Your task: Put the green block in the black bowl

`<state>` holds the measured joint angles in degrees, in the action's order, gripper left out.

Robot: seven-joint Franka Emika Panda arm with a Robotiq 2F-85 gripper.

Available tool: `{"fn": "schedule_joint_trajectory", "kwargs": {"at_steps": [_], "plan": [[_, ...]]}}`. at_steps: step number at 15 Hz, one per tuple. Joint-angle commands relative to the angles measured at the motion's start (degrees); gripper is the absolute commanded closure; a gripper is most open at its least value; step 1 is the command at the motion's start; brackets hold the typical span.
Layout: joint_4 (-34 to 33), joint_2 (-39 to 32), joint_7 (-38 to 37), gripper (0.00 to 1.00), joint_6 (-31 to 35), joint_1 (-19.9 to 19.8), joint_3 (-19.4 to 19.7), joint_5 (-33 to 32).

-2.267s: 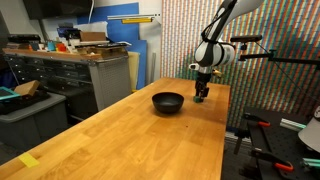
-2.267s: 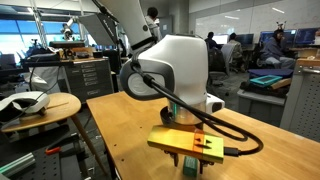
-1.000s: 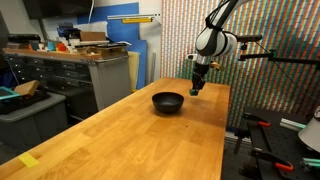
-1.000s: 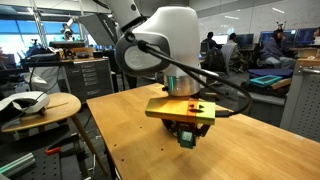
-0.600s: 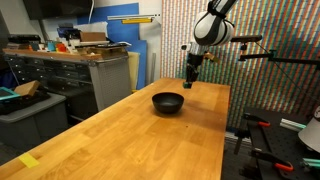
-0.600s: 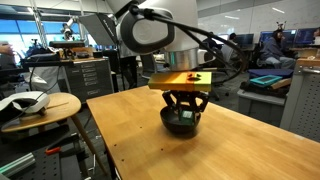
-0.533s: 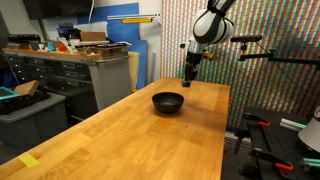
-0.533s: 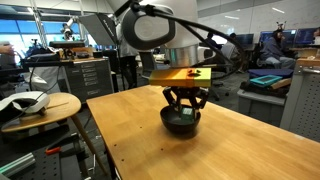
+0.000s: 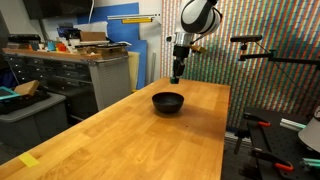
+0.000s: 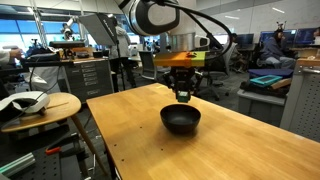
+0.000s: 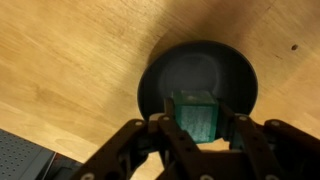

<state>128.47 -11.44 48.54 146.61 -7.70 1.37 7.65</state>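
Observation:
My gripper lowers down into the bowl's hollow (image 11: 196, 78) next and releases the block there, since the green block (image 11: 194, 117) hangs high above the black bowl's opening.
The green block (image 11: 194, 117) is a small cube clamped between the two black fingers of my gripper (image 11: 196, 122), which is shut on it. In the wrist view it hangs directly over the round black bowl (image 11: 197, 73). In both exterior views the gripper (image 9: 177, 76) (image 10: 184, 95) is raised well above the wooden table, a short way over the black bowl (image 9: 168, 102) (image 10: 181, 120). The block itself is visible between the fingers in both exterior views.
The bowl stands on a long wooden table (image 9: 130, 135) near its far end. A metal cabinet (image 9: 70, 80) with clutter stands beside the table, and a round side table (image 10: 40, 108) holds a headset. A camera stand (image 9: 262, 55) rises near the table's far corner.
The gripper has risen from the table surface beside the bowl with the block held in it. It has moved sideways to a spot over the bowl.

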Motion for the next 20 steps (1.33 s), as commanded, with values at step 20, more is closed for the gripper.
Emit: {"fn": "schedule_joint_trajectory", "kwargs": {"at_steps": [20], "plan": [[-16.5, -19.5, -6.9, 0.80, -5.5, -2.3, -5.8, 3.1]]}}
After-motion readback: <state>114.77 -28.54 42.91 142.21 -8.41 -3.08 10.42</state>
